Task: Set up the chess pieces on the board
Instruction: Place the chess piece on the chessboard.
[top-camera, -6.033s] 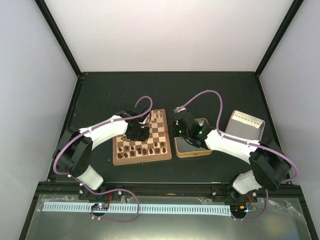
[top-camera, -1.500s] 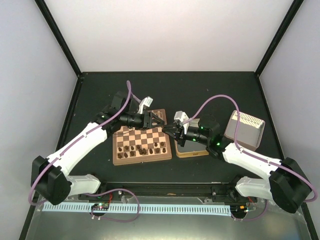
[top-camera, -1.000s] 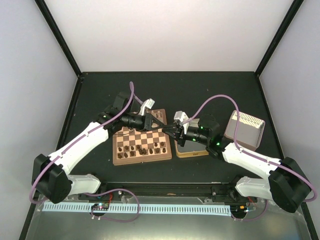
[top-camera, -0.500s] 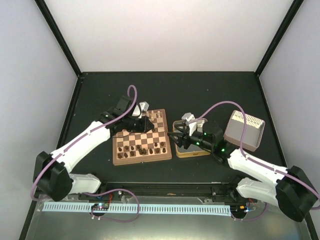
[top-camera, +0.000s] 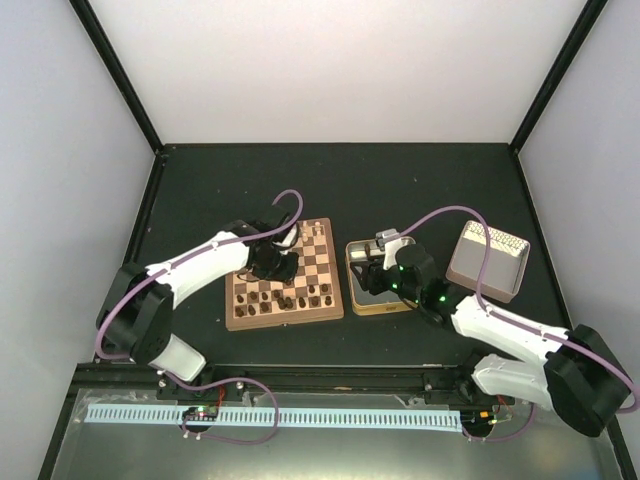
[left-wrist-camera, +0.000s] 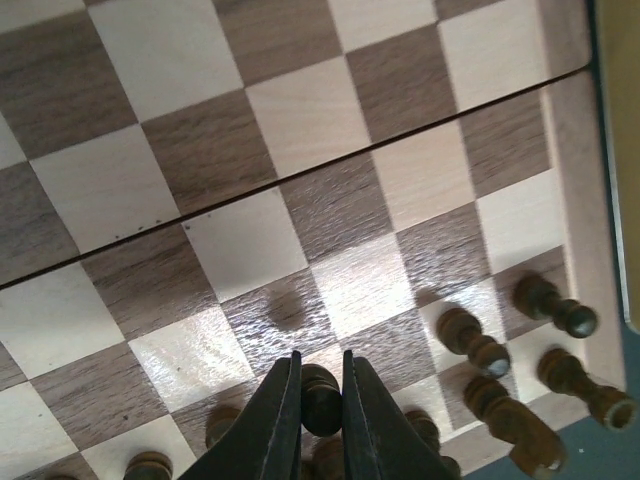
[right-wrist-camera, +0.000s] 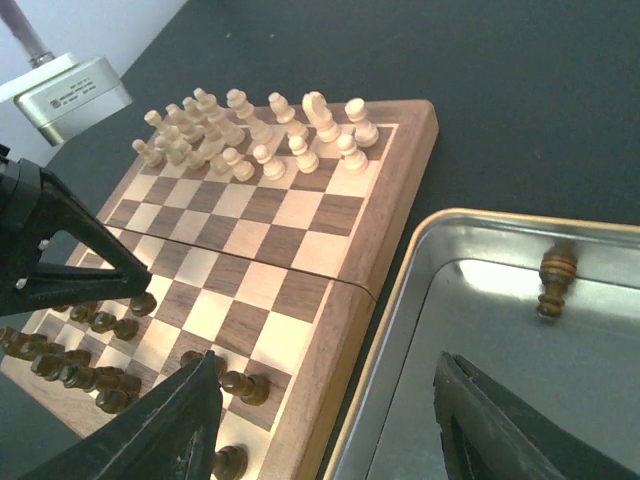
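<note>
My left gripper will next lower the pawn-like piece onto the pale square (top-camera: 290, 292) below it, because the row of dark pawns still has a gap there.
The board (top-camera: 312, 262) lies left of centre, with dark chess pieces (top-camera: 290, 298) in its near rows and pale ones at the far end. My left gripper (top-camera: 272, 262) hangs low over the board's near half. In the left wrist view it (left-wrist-camera: 320, 360) is shut on a dark pawn-like piece (left-wrist-camera: 320, 398) above the squares (left-wrist-camera: 300, 150), beside standing dark pieces (left-wrist-camera: 470, 340). My right gripper (top-camera: 368, 275) is open over the tin; its jaws (right-wrist-camera: 330, 420) stand wide with nothing between them. One dark piece (right-wrist-camera: 553, 280) lies in the tin.
The shiny metal tin (top-camera: 385, 303) sits against the board's right edge, its rim (right-wrist-camera: 480, 225) near my right fingers. A second metal tray (top-camera: 487, 262) stands tilted at the right. Pale chessmen (right-wrist-camera: 250, 130) crowd the board's far rows.
The two grippers met at the board's right edge; the right one opened and drew back over the tin. The left arm swung down over the board's near half, still shut on the dark piece.
</note>
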